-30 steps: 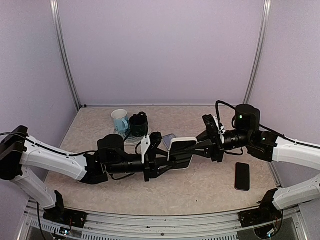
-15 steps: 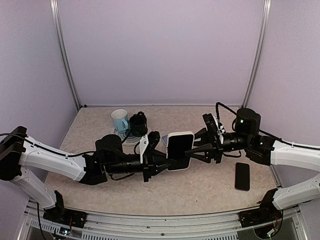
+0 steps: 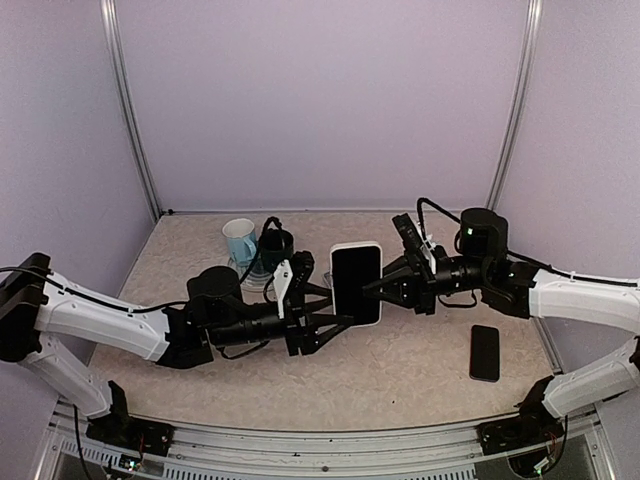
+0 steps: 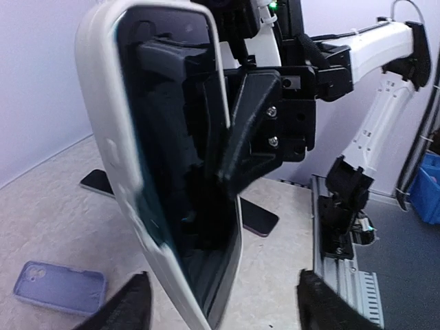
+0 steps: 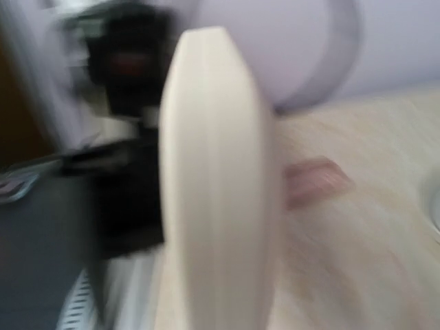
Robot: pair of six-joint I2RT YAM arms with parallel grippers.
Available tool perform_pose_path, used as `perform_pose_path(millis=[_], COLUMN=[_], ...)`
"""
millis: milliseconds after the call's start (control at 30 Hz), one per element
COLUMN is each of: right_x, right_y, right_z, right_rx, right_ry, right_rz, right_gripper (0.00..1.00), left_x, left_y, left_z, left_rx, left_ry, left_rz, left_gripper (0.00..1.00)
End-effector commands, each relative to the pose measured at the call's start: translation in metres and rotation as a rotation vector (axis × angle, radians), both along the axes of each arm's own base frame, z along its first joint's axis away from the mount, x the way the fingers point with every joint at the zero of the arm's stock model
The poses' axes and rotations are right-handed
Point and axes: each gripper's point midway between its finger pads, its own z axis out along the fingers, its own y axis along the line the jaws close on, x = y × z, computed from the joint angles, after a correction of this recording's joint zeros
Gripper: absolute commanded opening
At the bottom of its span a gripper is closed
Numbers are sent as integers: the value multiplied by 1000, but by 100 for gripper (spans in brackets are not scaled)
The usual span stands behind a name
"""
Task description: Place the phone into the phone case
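Observation:
My right gripper moves outward and down next, tilts the white case (image 3: 356, 248) flat on the tabletop beside the lilac case and releases its edge, as the phone fills it.
A white phone case (image 3: 356, 248) stands upright above the middle of the table. A dark glossy face (image 3: 356, 285) fills it and looks like the phone seated inside. My right gripper (image 3: 378, 287) is shut on the case's right edge, coming in from the right. In the left wrist view the case (image 4: 96, 130) looms close, with the dark face (image 4: 165, 179) and a black right finger (image 4: 251, 124) on its rim. My left gripper (image 3: 335, 314) is open just left of and below the case, its tips (image 4: 220, 309) apart and off it. The right wrist view is blurred, showing the case (image 5: 213, 179) edge-on.
A black phone (image 3: 485, 352) lies flat on the table at the right, also in the left wrist view (image 4: 260, 221). A lilac case (image 4: 58, 287) lies behind the held one. A light blue mug (image 3: 240, 240) and a dark mug (image 3: 277, 250) stand at the back left.
The case has swung from lying nearly flat between both grippers to standing upright. My left gripper has let go and opened; the right one still holds it.

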Motion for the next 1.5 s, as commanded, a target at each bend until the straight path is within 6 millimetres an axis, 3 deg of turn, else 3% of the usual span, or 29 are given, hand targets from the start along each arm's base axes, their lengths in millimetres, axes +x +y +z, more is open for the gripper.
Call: perform_pose_path(millis=[0,100,200,367,600,700,867,1033,1167,1367,1467], right_x=[83,138,176,223,249,261,279,294,306,310,299], right_y=[-39,-78,-101,-120,-113,-119,-132,-151,-166,-178,-162], right_z=[-14,-49,-72,-114,-162,-188,-205,-232,-233,-190,-175], right_rx=[-117,-245,-332,-373,-418,-446,-447,-572,-648,-719,-796], right_ry=[203,394,504,661,802,853,891,878,826,688,559], right_rz=[-325,-523,-600,-591,-503,-517,-550,-656,-748,-883,-947], right_gripper=[0,0,0,0,0,6,15,26,30,33,37], left_x=[56,90,99,105,107,108,111,113,111,112,114], left_y=[32,63,80,99,114,118,127,136,140,138,143], left_z=[10,-4,-8,-9,-21,-23,-23,-22,-26,-20,-21], left_rx=[42,138,162,151,187,191,193,188,196,205,210], left_ry=[19,69,84,119,145,147,151,157,166,194,190], left_rz=[375,603,667,719,748,756,776,797,799,791,818], left_gripper=[89,97,98,99,99,99,99,99,99,99,99])
